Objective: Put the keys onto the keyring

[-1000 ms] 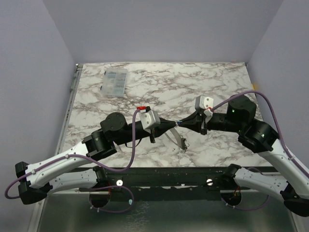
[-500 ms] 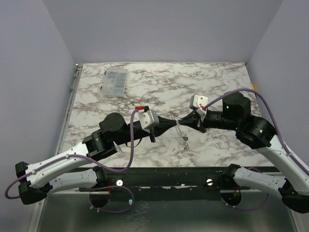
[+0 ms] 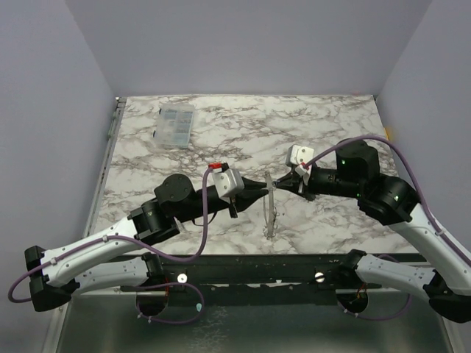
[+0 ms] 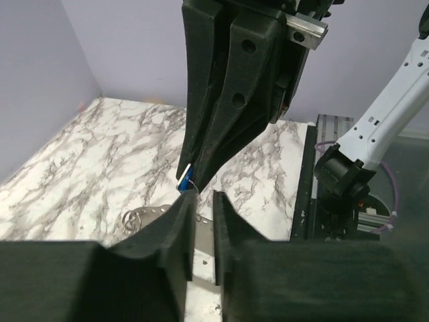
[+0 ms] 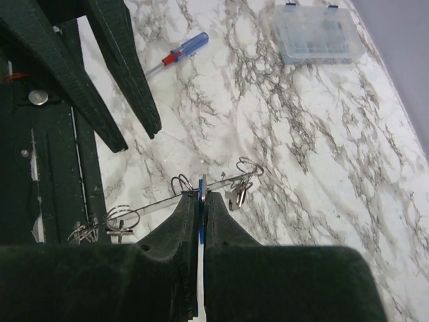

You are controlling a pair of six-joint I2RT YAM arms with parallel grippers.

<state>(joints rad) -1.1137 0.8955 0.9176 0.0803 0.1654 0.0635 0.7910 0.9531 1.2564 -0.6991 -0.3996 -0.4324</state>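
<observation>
The silver key (image 5: 202, 188) with the blue tag is in midair in my right gripper's shut fingers, so next I will lower it to the marble tabletop below and release it there.
In the top view my two grippers meet tip to tip over the middle of the table. My right gripper (image 3: 277, 183) (image 5: 202, 194) is shut on a blue-headed key (image 5: 202, 188) (image 4: 185, 178), held edge-on. A thin wire ring (image 5: 181, 184) sits against its tips. The keyring (image 3: 270, 213) is a pale band (image 5: 147, 206) running past those tips, with two small keys (image 5: 236, 194) near one end. My left gripper (image 3: 263, 190) (image 4: 204, 201) is shut to a narrow slit just below the blue key. The band (image 4: 157, 210) shows through the slit, and I see nothing pinched there.
A clear plastic box (image 3: 176, 123) (image 5: 315, 33) sits at the far left of the marble table (image 3: 331, 132). A screwdriver (image 5: 179, 55) with a red and blue handle lies on the table. The black rail (image 3: 243, 268) runs along the near edge.
My right gripper has turned slightly while staying at the left gripper's tips. The keyring band swung from slanting right to pointing straight at the near edge.
</observation>
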